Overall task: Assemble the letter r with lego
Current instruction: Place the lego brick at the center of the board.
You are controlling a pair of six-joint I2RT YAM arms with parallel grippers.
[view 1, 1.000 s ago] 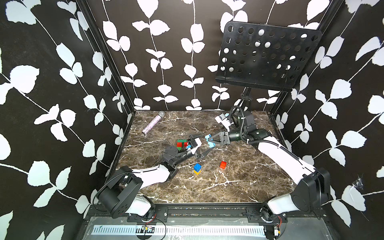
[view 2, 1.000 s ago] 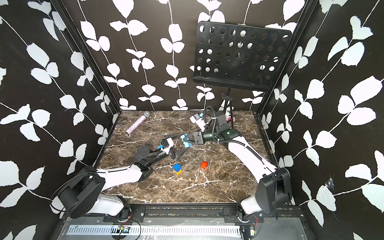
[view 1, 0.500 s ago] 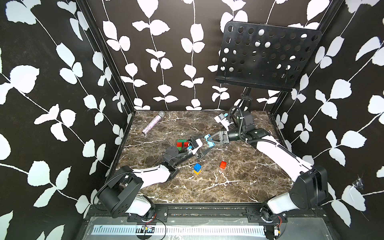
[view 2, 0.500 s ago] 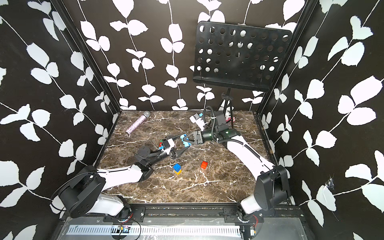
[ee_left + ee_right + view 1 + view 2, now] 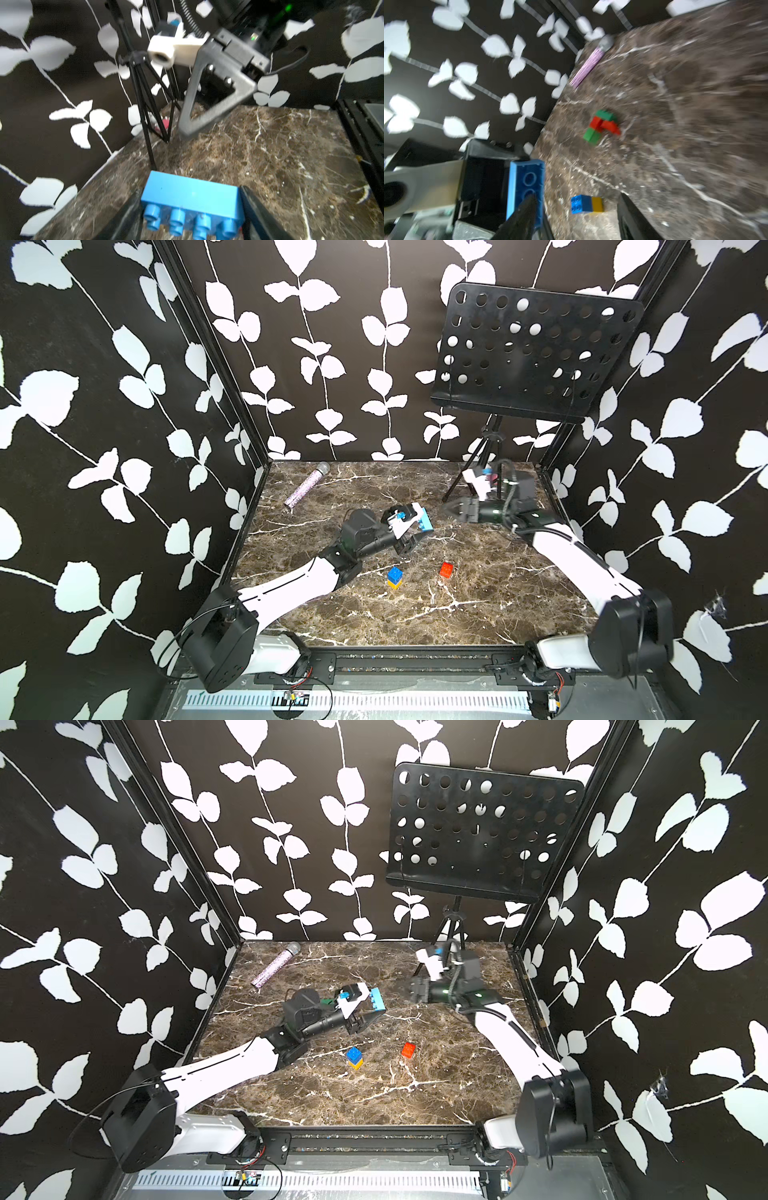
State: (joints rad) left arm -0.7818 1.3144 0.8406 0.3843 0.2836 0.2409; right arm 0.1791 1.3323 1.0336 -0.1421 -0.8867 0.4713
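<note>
The light blue brick goes down onto the marble (image 5: 423, 561) beside the red brick next as my left gripper tilts downward and releases it, since that spot is bare.
A long light blue lego brick (image 5: 424, 523) (image 5: 377, 999) hangs above the table's middle, and my left gripper (image 5: 420, 527) (image 5: 191, 218) is shut on its two ends (image 5: 191, 197). To its right, apart from it, my right gripper (image 5: 449, 508) (image 5: 577, 220) stands open with nothing between its fingers. On the marble table a blue brick sits stacked on a yellow one (image 5: 395, 576) (image 5: 586, 204), with a red brick (image 5: 446, 569) to their right. A cluster of green and red bricks (image 5: 602, 124) lies beyond my left arm, mostly hidden in both top views.
A glittery purple microphone (image 5: 305, 489) lies at the back left. A black perforated music stand (image 5: 536, 352) rises at the back right, its tripod legs (image 5: 469, 477) close behind my right gripper. Black walls with a leaf pattern close in three sides.
My right gripper has opened, let go of the light blue brick and drawn back to the right. My left gripper has closed on that brick and now holds it alone.
</note>
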